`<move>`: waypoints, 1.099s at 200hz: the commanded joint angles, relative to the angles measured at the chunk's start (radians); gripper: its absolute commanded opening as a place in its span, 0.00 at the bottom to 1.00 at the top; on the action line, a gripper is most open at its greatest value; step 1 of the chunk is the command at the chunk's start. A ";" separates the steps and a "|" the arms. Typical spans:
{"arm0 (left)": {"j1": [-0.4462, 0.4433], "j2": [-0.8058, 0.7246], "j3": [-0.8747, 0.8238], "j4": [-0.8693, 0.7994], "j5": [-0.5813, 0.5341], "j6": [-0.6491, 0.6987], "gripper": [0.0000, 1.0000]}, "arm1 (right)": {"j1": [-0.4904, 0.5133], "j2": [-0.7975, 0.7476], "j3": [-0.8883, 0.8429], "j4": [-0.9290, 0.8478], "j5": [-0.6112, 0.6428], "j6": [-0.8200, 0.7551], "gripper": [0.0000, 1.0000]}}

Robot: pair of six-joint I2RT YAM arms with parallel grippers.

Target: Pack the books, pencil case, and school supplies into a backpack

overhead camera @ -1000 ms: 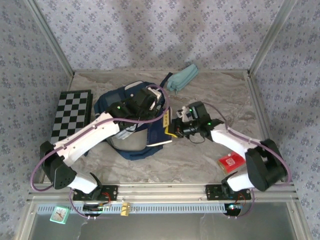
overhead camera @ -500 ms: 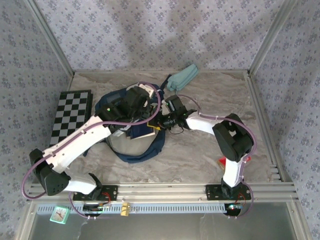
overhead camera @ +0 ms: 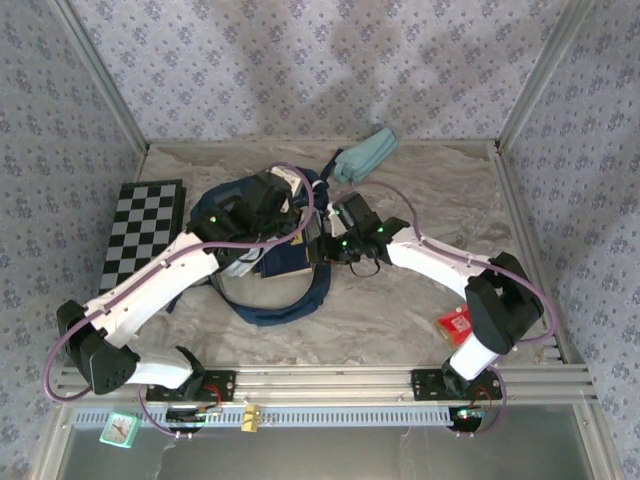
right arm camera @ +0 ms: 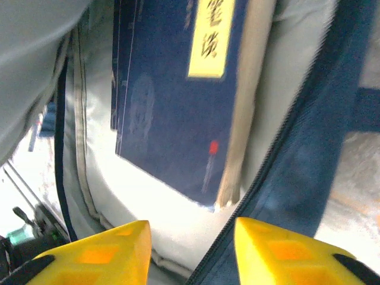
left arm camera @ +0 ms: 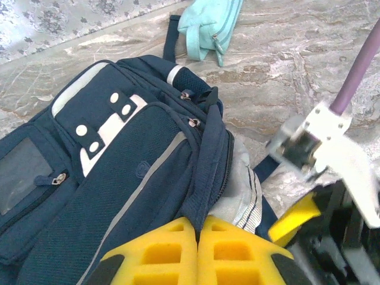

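I will next use my left gripper to let go of the upper flap's edge close to where I hold it now, so that it drops over the open main pocket point(overhead camera: 272, 290), as the navy book is already inside.
The navy backpack point(overhead camera: 262, 290) point(left arm camera: 119, 166) lies mid-table with its main pocket held open. My left gripper point(left arm camera: 199, 224) point(overhead camera: 291, 204) is shut on the edge of the upper flap, lifting it. A dark navy book point(right arm camera: 172, 89) with a yellow title label lies inside on the grey lining. My right gripper point(right arm camera: 193, 240) point(overhead camera: 320, 248) is at the pocket's mouth just right of the book, open and holding nothing. The teal pencil case point(overhead camera: 365, 155) point(left arm camera: 211, 27) rests beyond the backpack. The red packet point(overhead camera: 458, 322) lies near the right arm's base. The yellow book is out of view.
A black-and-white checkered board point(overhead camera: 145, 228) lies at the left edge of the table. The backpack's zipper edge point(right arm camera: 279, 148) runs right beside my right fingers. Bare marble stretches across the right and near middle of the table point(overhead camera: 400, 310).
The right arm moved left from just beside the backpack, carrying a navy book into its opening. The book now lies inside and the right gripper is open.
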State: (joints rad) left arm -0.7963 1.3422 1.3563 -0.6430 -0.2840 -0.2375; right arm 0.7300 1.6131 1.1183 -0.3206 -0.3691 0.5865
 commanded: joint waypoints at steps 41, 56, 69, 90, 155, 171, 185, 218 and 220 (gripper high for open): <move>0.011 -0.049 0.017 0.089 0.005 -0.032 0.00 | 0.052 0.147 0.017 0.058 0.044 0.007 0.14; 0.011 -0.045 0.020 0.086 0.010 -0.037 0.00 | 0.053 0.189 0.065 0.094 0.052 -0.017 0.12; 0.012 -0.043 0.024 0.079 0.010 -0.048 0.00 | 0.053 0.221 0.116 0.127 0.072 -0.029 0.11; 0.012 -0.046 0.017 0.081 0.003 -0.065 0.00 | 0.047 0.256 0.138 0.170 0.086 -0.038 0.11; 0.017 -0.031 0.004 0.068 0.050 -0.099 0.00 | 0.029 0.051 -0.056 0.143 0.099 -0.053 0.22; 0.017 -0.026 -0.023 0.066 0.099 -0.117 0.00 | 0.007 -0.042 -0.125 0.110 0.121 -0.033 0.27; 0.013 -0.025 -0.054 0.065 0.148 -0.135 0.03 | -0.024 -0.118 -0.178 0.091 0.121 -0.007 0.32; 0.010 -0.100 -0.157 0.061 0.207 -0.215 0.28 | -0.086 -0.215 -0.252 0.044 0.098 0.056 0.38; 0.010 -0.111 -0.167 0.065 0.207 -0.221 0.29 | -0.089 -0.220 -0.256 0.044 0.096 0.060 0.39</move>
State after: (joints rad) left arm -0.7864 1.3273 1.2407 -0.6231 -0.1337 -0.3782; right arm 0.6704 1.4364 0.9115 -0.2100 -0.2749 0.5900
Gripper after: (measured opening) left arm 0.232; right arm 0.372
